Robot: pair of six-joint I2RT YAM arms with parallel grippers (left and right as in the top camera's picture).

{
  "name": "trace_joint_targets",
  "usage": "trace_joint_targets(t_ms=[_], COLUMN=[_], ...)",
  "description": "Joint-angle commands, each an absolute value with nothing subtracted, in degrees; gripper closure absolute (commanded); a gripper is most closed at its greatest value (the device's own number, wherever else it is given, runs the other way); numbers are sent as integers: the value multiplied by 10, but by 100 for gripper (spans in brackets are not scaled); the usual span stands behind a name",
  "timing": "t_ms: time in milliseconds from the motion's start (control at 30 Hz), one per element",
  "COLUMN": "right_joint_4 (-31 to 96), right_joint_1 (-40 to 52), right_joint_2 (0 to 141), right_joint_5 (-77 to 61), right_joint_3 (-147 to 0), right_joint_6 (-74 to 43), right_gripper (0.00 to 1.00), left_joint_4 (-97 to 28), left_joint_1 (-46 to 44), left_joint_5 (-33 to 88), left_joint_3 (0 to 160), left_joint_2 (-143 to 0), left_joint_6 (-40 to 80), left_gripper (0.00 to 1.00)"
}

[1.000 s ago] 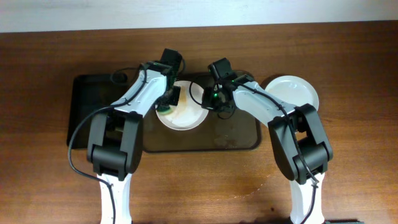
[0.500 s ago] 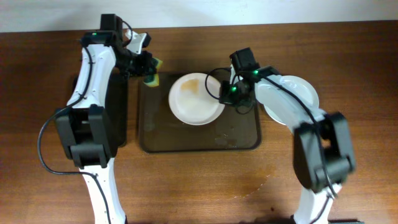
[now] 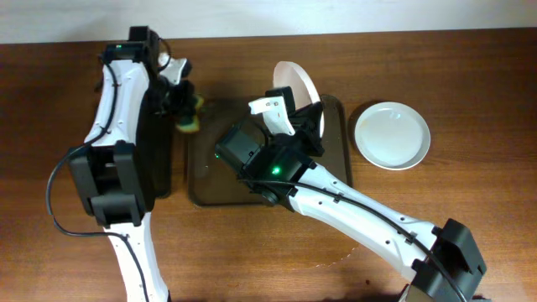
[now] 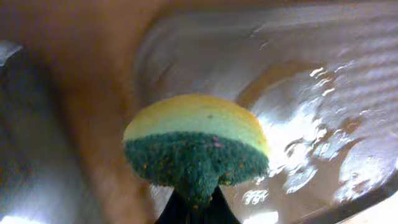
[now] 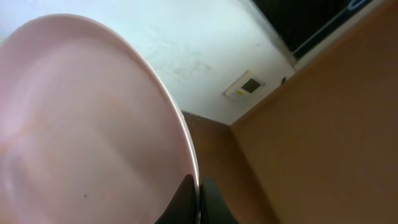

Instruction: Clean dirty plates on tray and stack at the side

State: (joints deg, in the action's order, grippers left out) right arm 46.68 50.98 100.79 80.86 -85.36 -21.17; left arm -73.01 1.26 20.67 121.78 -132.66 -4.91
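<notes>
The left gripper has the sponge (image 3: pixel 190 117) lifted clear of the large tray and will next move over the black tray (image 3: pixel 159 158) to its left in the overhead view and release.
My right gripper (image 3: pixel 304 116) is shut on the rim of a white plate (image 3: pixel 294 85) and holds it lifted and tilted on edge above the dark brown tray (image 3: pixel 205 180). In the right wrist view the plate (image 5: pixel 87 130) fills the left side, its rim pinched between my fingers (image 5: pixel 198 198). Another white plate (image 3: pixel 392 135) lies on the table right of the tray. My left gripper (image 3: pixel 180 107) is shut on a yellow and green sponge (image 3: pixel 190 117) at the tray's far left corner. In the left wrist view the sponge (image 4: pixel 196 143) hangs over the wet tray (image 4: pixel 323 93).
A narrower black tray (image 3: pixel 153 151) lies left of the brown tray, under my left arm. My right arm (image 3: pixel 336 201) reaches across the brown tray. Wooden table (image 3: pixel 470 218) surrounds both trays; a pale wall runs along its far edge.
My right gripper has lifted the plate off the tray and tipped it on edge, the arm swinging over the tray. My left gripper with the sponge has moved to the tray's far left corner.
</notes>
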Motion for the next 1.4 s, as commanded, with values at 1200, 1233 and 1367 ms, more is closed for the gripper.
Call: trace_joint_targets(t_ms=[1200,1233,1367], right_joint_4=[666,699,761], right_joint_1=[-90,-75,-60], right_joint_2=[794,749,507], right_joint_5=[-107,-107,-46], right_joint_3=[-907,-927,-952], right_joint_6=[-141,-141,-123], right_gripper=[48,39,2], left_joint_4=[-583,-583,-583], left_joint_1=[-130,-130,-130], left_joint_5=[-114,-114,-114], left_joint_3=[1033,1033,1033], left_joint_2=[-1087,-1087,-1087], left_joint_6=[81,81,81], left_gripper=[1,1,1])
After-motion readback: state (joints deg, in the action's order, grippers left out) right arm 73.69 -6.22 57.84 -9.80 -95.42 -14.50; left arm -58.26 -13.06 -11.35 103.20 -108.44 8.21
